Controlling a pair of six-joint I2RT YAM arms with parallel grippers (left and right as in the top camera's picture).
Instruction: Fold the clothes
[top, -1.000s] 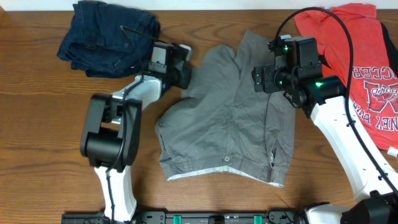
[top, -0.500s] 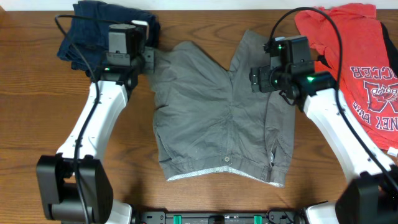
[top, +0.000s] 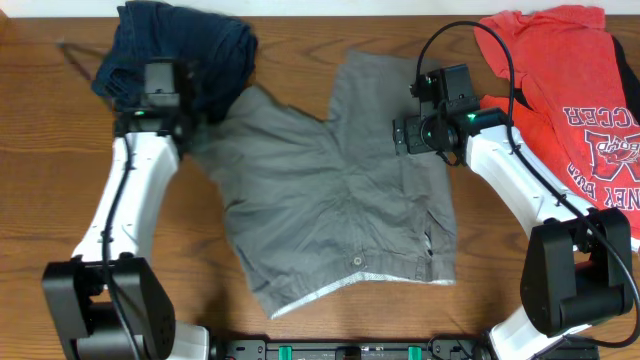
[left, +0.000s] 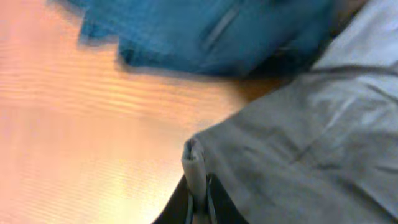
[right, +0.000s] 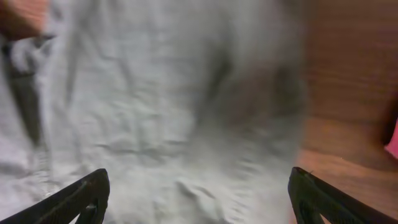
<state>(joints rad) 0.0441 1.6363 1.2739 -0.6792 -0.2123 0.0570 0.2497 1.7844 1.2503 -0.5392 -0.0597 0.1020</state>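
My left gripper draws back and to the left in the overhead view next, then opens to let go of the gray cloth, as the edge it still holds needs to be pulled out to the left first.
The grey-khaki shorts (top: 320, 200) lie spread on the wooden table, waistband and button toward the front edge. My left gripper (top: 192, 112) is shut on the hem corner of their left leg, right beside the denim. In the left wrist view the jaws (left: 198, 190) pinch a folded edge of grey cloth (left: 298, 149) just above the wood. Over the right leg of the shorts my right gripper (top: 400, 132) stands open. Its fingers (right: 87, 198) are spread wide above the wrinkled fabric (right: 174, 112), with nothing between them.
A dark navy denim garment (top: 180, 45) lies bunched at the back left, touching the shorts' left leg; it also fills the top of the left wrist view (left: 217, 31). A red T-shirt with white lettering (top: 570, 90) covers the back right corner.
My left gripper has pulled the shorts' left leg out to the left, so the shorts now lie wider and turned. The right gripper has come down, still open.
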